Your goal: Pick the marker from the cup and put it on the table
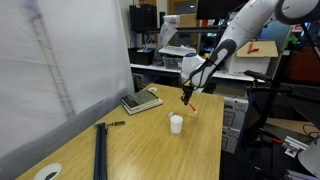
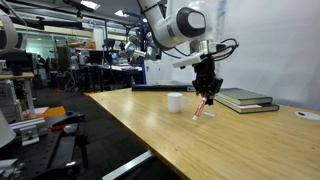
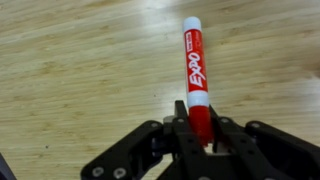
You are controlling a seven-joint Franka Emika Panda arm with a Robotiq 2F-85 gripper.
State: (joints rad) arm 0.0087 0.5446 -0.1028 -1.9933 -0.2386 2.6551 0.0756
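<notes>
The robot should next lower its gripper toward the bare wood of the table near the white cup and let go of the marker, since that part of the table is just below the gripper.
My gripper is shut on the marker, a red and white Expo marker that points away from the jaws over the light wood table. In both exterior views the gripper hangs low over the table, with the marker slanting down and its lower end at or near the tabletop. The small white cup stands upright a short way from the gripper, apart from it.
A stack of flat books lies on the table beyond the gripper. A long dark bar and a dark pen-like stick lie near the table's edge. Cluttered workbenches stand behind.
</notes>
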